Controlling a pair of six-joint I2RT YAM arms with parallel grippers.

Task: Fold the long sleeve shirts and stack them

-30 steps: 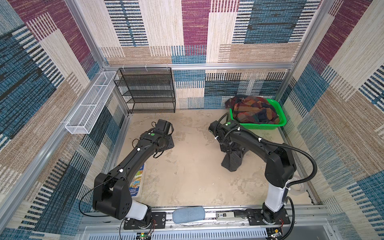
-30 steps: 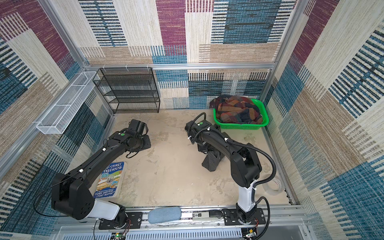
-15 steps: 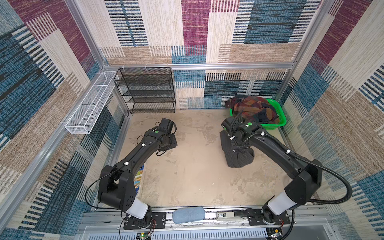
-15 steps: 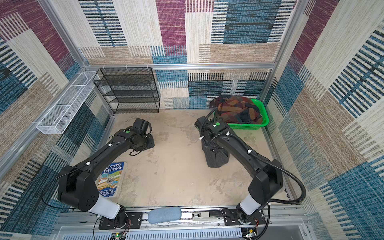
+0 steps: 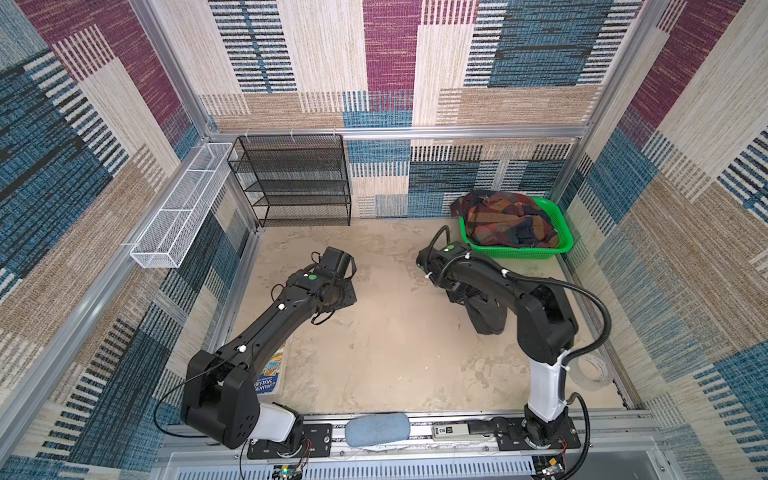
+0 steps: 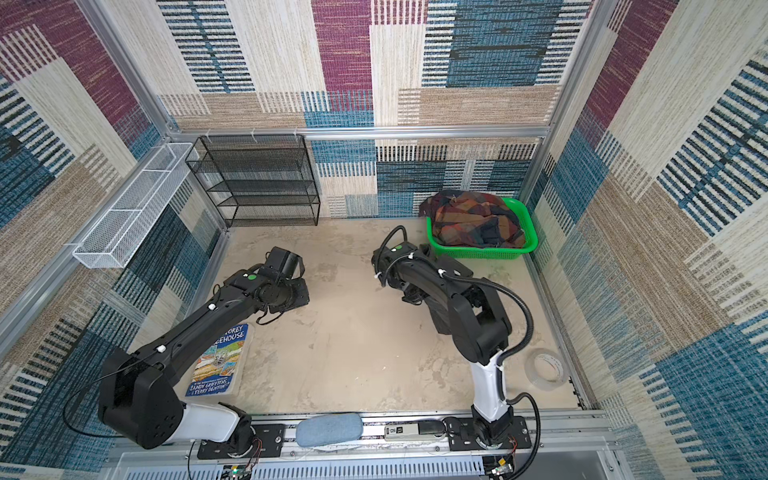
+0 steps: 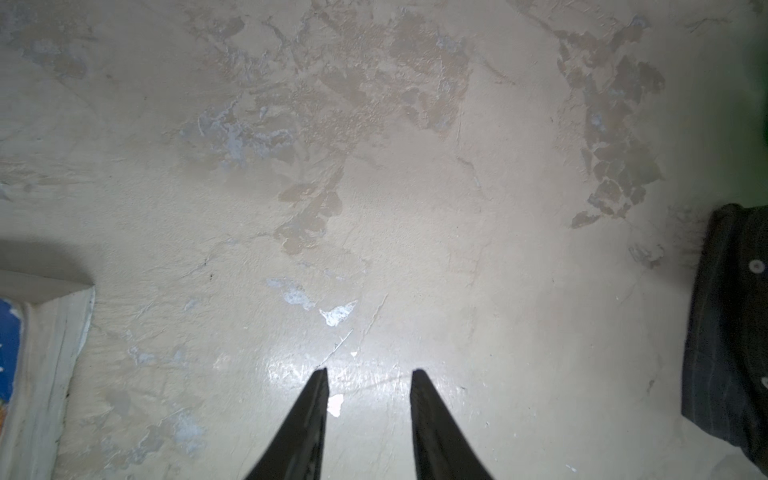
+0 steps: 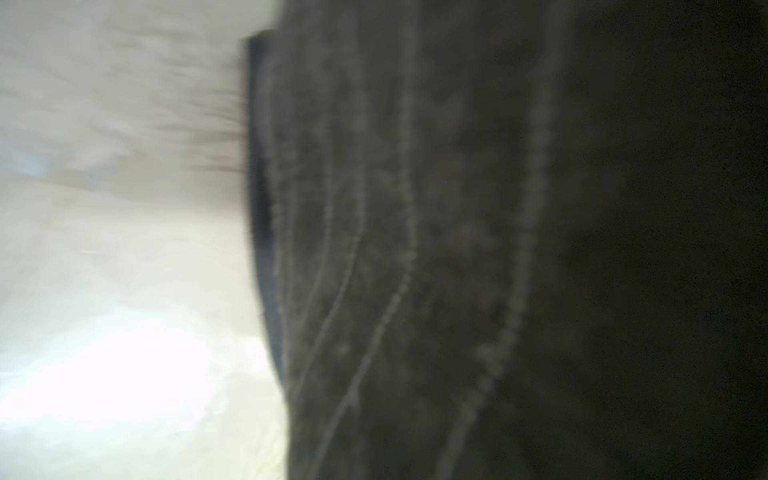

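The dark pinstriped shirt [image 5: 488, 316] [image 7: 726, 328] is to the right of my left gripper, across the bare table. My left gripper should move across toward the shirt next and go down onto it.
The dark pinstriped shirt [image 5: 488, 316] [image 6: 438, 320] hangs bunched from my right gripper [image 5: 461, 293], its lower end on the floor right of centre. The right wrist view is filled with its blurred striped cloth [image 8: 457, 249], which hides the fingers. The gripper is shut on it. The plaid shirt [image 5: 507, 224] [image 6: 473, 224] lies crumpled in the green basket [image 5: 519, 252] [image 6: 478, 252] at the back right. My left gripper [image 7: 368, 374] is open over bare floor left of centre, with nothing between its fingers. The dark shirt's buttoned edge [image 7: 731, 332] shows at the side of the left wrist view.
A book [image 6: 220, 357] [image 7: 8, 332] lies on the floor under the left arm. A black mesh shelf [image 5: 299, 178] stands at the back left, beside a white wire basket [image 5: 178, 208] on the left wall. A tape roll [image 6: 544, 365] lies at the front right.
The right arm stretched out and folded back, and the dark shirt it holds now hangs a little farther right. The left arm shifted slightly right.
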